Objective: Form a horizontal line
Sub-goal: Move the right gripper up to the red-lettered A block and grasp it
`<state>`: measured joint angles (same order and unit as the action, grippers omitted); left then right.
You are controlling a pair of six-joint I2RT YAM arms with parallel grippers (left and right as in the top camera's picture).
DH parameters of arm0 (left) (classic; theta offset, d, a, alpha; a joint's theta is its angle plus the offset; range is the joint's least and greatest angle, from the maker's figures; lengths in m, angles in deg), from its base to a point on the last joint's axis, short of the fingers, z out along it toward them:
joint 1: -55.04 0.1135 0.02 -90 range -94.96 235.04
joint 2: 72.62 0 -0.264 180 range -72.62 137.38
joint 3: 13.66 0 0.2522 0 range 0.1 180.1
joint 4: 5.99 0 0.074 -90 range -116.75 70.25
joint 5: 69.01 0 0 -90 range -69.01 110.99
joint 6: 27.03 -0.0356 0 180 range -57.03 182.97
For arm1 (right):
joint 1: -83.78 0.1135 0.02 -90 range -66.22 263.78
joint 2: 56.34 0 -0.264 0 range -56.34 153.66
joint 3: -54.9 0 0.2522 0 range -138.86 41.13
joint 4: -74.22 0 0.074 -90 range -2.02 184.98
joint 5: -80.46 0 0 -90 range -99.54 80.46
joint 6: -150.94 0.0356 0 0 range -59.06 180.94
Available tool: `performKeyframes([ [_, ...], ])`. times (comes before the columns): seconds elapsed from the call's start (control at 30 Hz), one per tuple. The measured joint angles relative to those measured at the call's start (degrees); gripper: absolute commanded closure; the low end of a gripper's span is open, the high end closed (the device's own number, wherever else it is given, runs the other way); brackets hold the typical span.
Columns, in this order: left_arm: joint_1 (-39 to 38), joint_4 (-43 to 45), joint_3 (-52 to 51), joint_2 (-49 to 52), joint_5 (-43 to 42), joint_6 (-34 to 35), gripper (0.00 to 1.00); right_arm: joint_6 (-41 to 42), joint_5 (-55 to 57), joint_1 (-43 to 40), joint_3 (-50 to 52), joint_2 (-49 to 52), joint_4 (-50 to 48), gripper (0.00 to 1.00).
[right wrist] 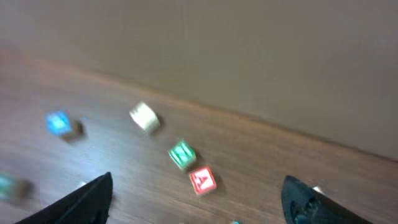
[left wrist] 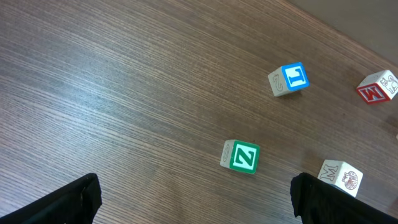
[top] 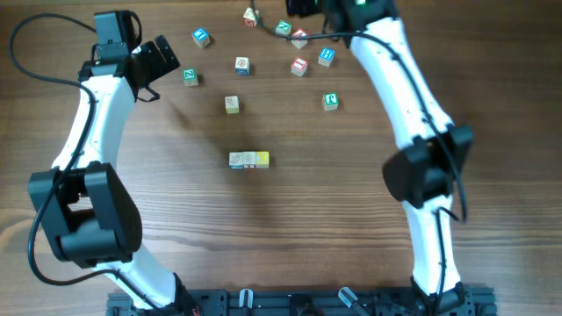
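Observation:
My right gripper lowers its open fingers around the red A cube [top: 299,40] [right wrist: 203,180] below next, staying clear of the green cube close beside it.
The horizontal line [top: 248,159] is a short row of whitish and yellow cubes touching side by side at the table's middle. My left gripper [top: 162,60] is open and empty at the back left, beside a green Z cube [top: 190,77]. In the left wrist view that green Z cube [left wrist: 241,156] lies just beyond my open fingers [left wrist: 199,205]. My right gripper [top: 303,9] is open and empty at the back edge, above loose cubes. The blurred right wrist view shows a red A cube [right wrist: 203,180] and a green cube [right wrist: 181,154] ahead of its open fingers [right wrist: 199,208].
Loose cubes lie scattered across the back: a blue one [top: 201,37], a whitish one [top: 241,65], a yellowish one [top: 231,104], a red one [top: 299,66], a green one [top: 329,101]. The left wrist view also shows a blue cube [left wrist: 291,78] and a red M cube [left wrist: 377,87].

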<state>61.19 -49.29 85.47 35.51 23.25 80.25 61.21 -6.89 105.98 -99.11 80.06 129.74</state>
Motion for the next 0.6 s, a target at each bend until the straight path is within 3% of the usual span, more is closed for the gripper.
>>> performKeyframes([
  [0.2,0.0,0.0,0.0,0.0,0.0,0.0,0.00,-8.8,-0.2,-0.1,0.4,10.9,-2.0,0.12],
  [0.6,0.0,0.0,0.0,0.0,0.0,0.0,0.00,-11.0,-9.6,-3.4,0.4,17.4,-7.4,0.24],
])
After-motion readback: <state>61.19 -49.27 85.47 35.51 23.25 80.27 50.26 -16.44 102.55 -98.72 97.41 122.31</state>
